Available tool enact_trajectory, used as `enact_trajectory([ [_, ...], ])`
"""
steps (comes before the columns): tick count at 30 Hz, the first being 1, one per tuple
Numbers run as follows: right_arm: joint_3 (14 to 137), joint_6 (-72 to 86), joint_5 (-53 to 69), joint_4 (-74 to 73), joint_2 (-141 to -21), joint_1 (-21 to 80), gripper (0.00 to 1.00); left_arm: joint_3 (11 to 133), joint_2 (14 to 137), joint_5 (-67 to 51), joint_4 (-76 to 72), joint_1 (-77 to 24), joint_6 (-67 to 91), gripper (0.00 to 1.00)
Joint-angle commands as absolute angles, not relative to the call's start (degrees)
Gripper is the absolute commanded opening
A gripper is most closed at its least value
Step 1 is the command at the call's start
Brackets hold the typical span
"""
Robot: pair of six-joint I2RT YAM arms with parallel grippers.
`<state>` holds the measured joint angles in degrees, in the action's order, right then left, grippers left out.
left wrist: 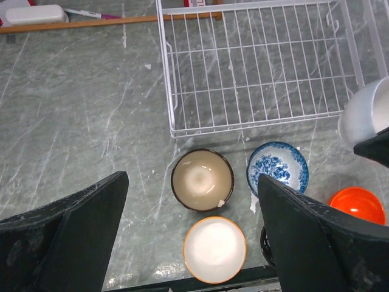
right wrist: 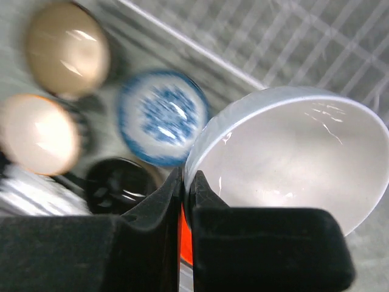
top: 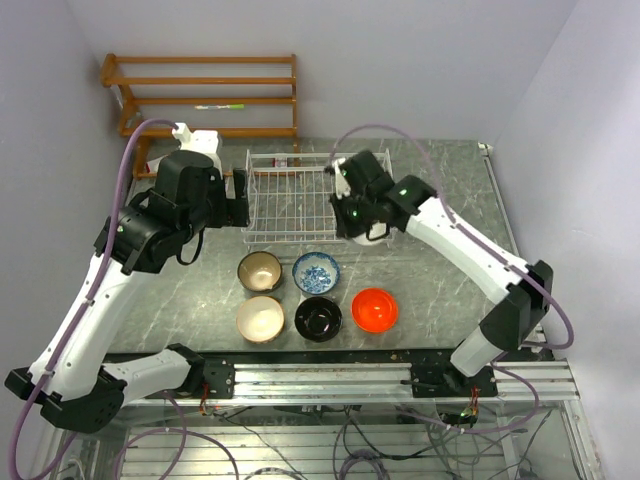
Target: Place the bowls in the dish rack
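The rack's shelf-side end (top: pixel 278 206) is empty. My right gripper should next swing to the left in the top view, turn, go down and let go of the bowl there.
The white wire dish rack (top: pixel 285 195) stands empty at the back middle of the table. In front of it sit five bowls: brown with tan inside (top: pixel 259 271), blue-and-white (top: pixel 316 272), cream-beige (top: pixel 260 319), black (top: pixel 318 318) and orange-red (top: pixel 375 310). My right gripper (right wrist: pixel 187 182) is shut on the rim of the white bowl (right wrist: pixel 292 158) and holds it tilted in the air over the rack's front right corner (left wrist: pixel 349 73); the bowl also shows in the left wrist view (left wrist: pixel 364 112). My left gripper (left wrist: pixel 191 179) is open and empty, high above the brown bowl (left wrist: pixel 202 179) and cream bowl (left wrist: pixel 214 249).
An orange-brown wooden slatted shelf (top: pixel 200 95) stands behind the table at the back left, with a white object (left wrist: pixel 33 13) on its lowest slat. A metal rail (top: pixel 320 375) runs along the near edge. The right arm (top: pixel 470 245) reaches across the table's right side.
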<state>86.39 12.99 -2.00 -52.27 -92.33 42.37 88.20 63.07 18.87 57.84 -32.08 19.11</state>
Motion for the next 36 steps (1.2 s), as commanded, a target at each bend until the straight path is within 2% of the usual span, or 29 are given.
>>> enact_trajectory([
  [1,101.2,13.3,13.5,-53.6,-91.6,41.9,0.0,92.4,63.7,19.4,58.5,-32.4,20.9,0.99],
  [4,105.0,17.6,24.3,-45.4,-94.6,39.5,0.0,93.8,63.7,19.6,58.7,-32.4,21.7,0.99],
  [7,101.0,28.9,38.5,-26.0,-97.3,35.7,0.0,94.5,63.1,19.7,58.3,-32.4,22.5,0.99],
  [13,94.8,50.2,48.5,7.4,-105.5,33.0,0.0,95.5,62.1,21.1,58.9,-32.4,22.9,1.0],
  [26,94.8,69.9,43.7,37.4,-124.7,32.8,0.0,94.3,60.0,22.7,58.1,-32.4,22.4,1.0],
  [36,89.6,76.9,40.0,52.4,-130.4,33.0,0.0,94.8,60.7,22.7,58.1,-32.4,21.6,1.0],
])
